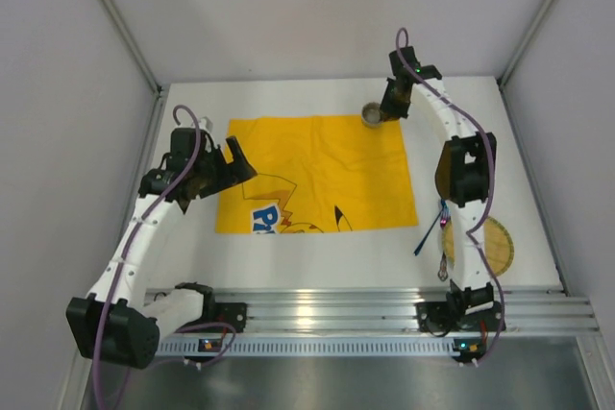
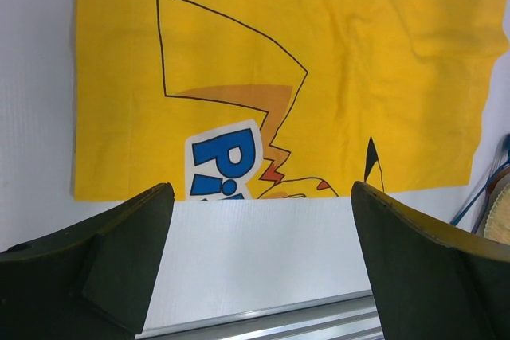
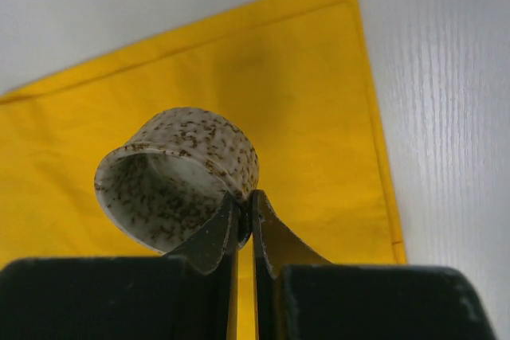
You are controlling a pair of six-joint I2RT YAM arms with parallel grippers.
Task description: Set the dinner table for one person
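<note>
The cup still hangs over the cloth's far edge. The cup goes back and down in my right gripper onto the cloth inside that edge (image 1: pixel 380 137) (image 3: pixel 279 141) next, for its release.
The white dinner table (image 1: pixel 461 112) carries a yellow cartoon-printed cloth (image 1: pixel 317 170) in its middle. At the cloth's far right corner my right gripper (image 1: pixel 389 108) is shut on the rim of a small brown-speckled cup (image 1: pixel 372 114). In the right wrist view the cup (image 3: pixel 179 177) tilts with its mouth toward the camera, its wall pinched in the right gripper (image 3: pixel 245 197) above the yellow cloth (image 3: pixel 303 117). My left gripper (image 1: pixel 231 162) hangs open over the cloth's left edge. Nothing sits in the left gripper (image 2: pixel 261 190), only cloth (image 2: pixel 319 61) and white tabletop (image 2: pixel 255 252) below.
A round woven mat (image 1: pixel 490 242) lies at the right near corner, with blue-handled cutlery (image 1: pixel 437 223) beside it. The aluminium rail (image 1: pixel 365 309) runs along the near edge. Grey walls enclose the table.
</note>
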